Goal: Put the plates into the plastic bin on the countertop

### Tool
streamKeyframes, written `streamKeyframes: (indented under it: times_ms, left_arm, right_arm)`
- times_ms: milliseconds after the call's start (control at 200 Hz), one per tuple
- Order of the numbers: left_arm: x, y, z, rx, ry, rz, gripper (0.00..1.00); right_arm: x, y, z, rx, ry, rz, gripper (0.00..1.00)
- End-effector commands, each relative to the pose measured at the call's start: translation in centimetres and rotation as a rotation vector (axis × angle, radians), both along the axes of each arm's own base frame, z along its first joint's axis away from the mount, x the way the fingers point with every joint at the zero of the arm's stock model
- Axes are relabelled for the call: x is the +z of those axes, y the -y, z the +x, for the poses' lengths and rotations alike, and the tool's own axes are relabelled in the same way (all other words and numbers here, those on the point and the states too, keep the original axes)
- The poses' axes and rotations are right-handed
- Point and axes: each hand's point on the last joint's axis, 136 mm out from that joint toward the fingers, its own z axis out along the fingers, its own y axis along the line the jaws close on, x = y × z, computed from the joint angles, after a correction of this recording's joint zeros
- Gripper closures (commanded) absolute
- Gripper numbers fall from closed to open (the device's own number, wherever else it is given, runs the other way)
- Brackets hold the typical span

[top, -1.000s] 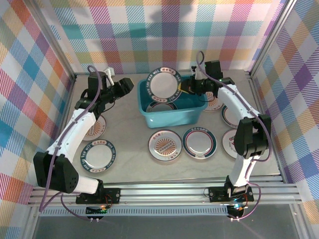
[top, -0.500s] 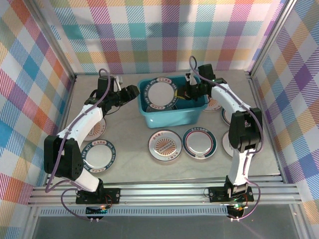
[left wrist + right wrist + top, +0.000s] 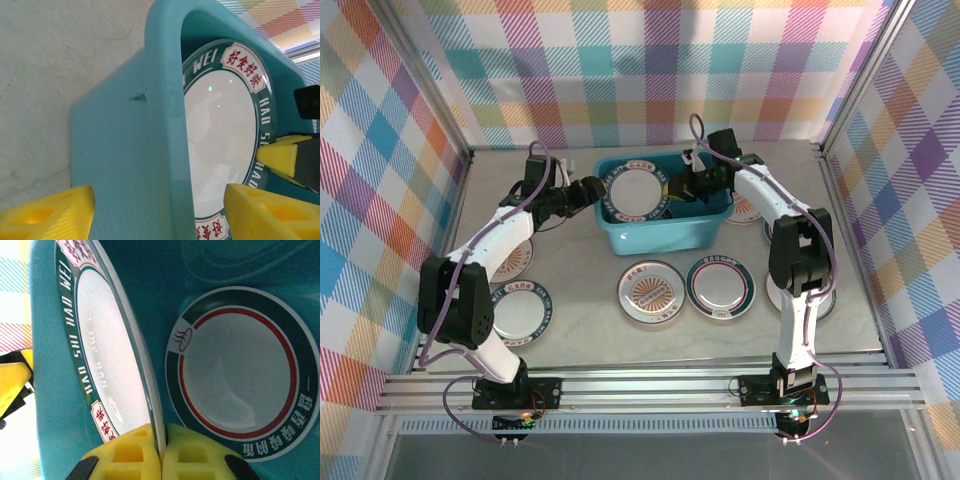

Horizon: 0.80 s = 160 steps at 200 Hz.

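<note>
The red-ringed plate (image 3: 237, 375) lies flat below my right gripper, so next I will lower it deeper into the bin and release the tilted plate's rim over that plate.
The teal plastic bin (image 3: 665, 228) stands mid-countertop (image 3: 590, 345). My right gripper (image 3: 683, 187) (image 3: 161, 452) is shut on the rim of a teal-rimmed white plate (image 3: 638, 192) (image 3: 107, 350), which stands tilted on edge inside the bin near its left wall. A red-ringed plate (image 3: 237, 375) lies flat on the bin's floor. My left gripper (image 3: 594, 190) (image 3: 160, 215) is open and straddles the bin's left wall (image 3: 162, 125): one finger is outside it, the other in front of the tilted plate (image 3: 222, 135).
Loose plates lie on the countertop: an orange-centred one (image 3: 652, 293) and a teal-rimmed one (image 3: 720, 285) in front of the bin, two (image 3: 517, 312) (image 3: 512, 260) at the left, and others (image 3: 752, 210) (image 3: 787, 290) on the right, partly under the right arm. Plaid walls enclose three sides.
My right gripper carried the plate left and down into the bin. My left gripper moved right, up to the bin's left wall.
</note>
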Motion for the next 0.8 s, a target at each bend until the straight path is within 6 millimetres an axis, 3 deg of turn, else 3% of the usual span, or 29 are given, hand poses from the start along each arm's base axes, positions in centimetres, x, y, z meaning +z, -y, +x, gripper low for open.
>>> streamKeyframes:
  times_ms: [0,795]
  left_arm:
    - [1.2,1.5,0.3,-0.036,0.033,-0.029,0.31]
    - [0.7,1.9,0.1,-0.035,0.028,-0.015,0.31]
  right_arm:
    - [-0.7,-0.7,-0.5,0.034,-0.029,0.012,1.0]
    - [-5.6,0.0,0.0,0.004,-0.121,-0.078,1.0]
